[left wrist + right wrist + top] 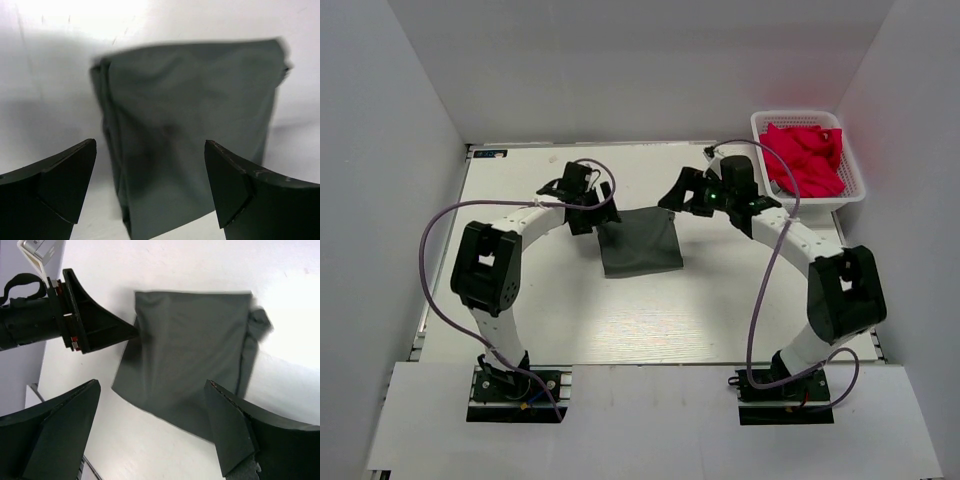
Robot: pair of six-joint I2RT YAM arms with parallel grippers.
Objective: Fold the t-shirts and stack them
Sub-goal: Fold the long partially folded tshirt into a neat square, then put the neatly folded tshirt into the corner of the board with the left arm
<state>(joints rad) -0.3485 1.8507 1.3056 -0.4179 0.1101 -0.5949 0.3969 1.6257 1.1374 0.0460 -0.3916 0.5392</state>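
I will next lower my left gripper and move it back onto the shirt's layered edge (pixel 602 250) (pixel 118 162) farthest from the basket, because that edge is below and behind the gripper's open fingers.
A dark charcoal-grey t-shirt (pixel 640 243) lies folded into a rough rectangle on the white table, between the two arms. It also shows in the left wrist view (pixel 190 125) and in the right wrist view (pixel 190 355). My left gripper (pixel 593 220) is open at the shirt's far left corner, its jaws wide apart over the cloth (pixel 150 165) and holding nothing. My right gripper (pixel 677 196) is open and empty, hovering just above the shirt's far right corner (pixel 150 405). Bright red-pink t-shirts (pixel 803 155) lie crumpled in the basket.
A white plastic mesh basket (pixel 851 157) stands at the back right corner of the table. Grey walls close in the table on the left, back and right. The left arm's finger (pixel 95 327) shows in the right wrist view, at the shirt's edge.
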